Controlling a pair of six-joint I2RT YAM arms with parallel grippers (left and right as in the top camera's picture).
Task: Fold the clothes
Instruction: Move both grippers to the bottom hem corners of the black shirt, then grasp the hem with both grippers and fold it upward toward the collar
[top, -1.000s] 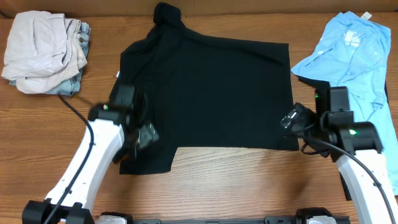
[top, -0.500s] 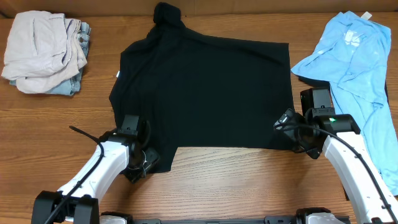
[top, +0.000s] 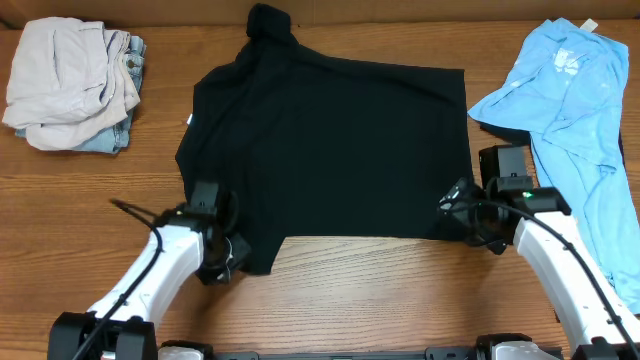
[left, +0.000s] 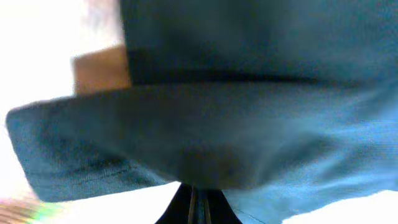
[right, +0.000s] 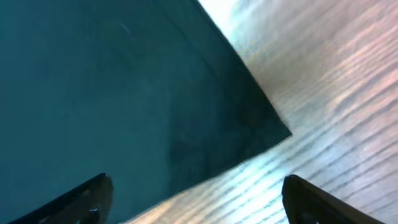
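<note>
The hem at the black T-shirt's near corner (top: 452, 238) by the light blue shirt (top: 565, 90) lies below the open fingers of my right gripper, so I should lower my right gripper onto that hem.
The black T-shirt (top: 330, 150) lies spread flat mid-table, with a small white label (top: 190, 121) on its left edge. My left gripper (top: 232, 255) is at the shirt's lower left corner. In the left wrist view it (left: 196, 198) is shut on a bunched fold of the black fabric (left: 249, 124). My right gripper (top: 455, 205) hovers at the lower right corner. The right wrist view shows it (right: 198, 183) open, its fingers straddling the corner of the black cloth (right: 112, 93). A light blue shirt (top: 565, 90) lies crumpled at the far right.
A pile of beige and denim garments (top: 70, 85) sits at the back left. Bare wooden table (top: 380, 290) runs along the front edge below the shirt. The right arm rests close beside the blue shirt.
My left gripper dropped toward the front to the shirt's lower left corner and shut on the fabric. The right gripper edged left onto the lower right corner, still open.
</note>
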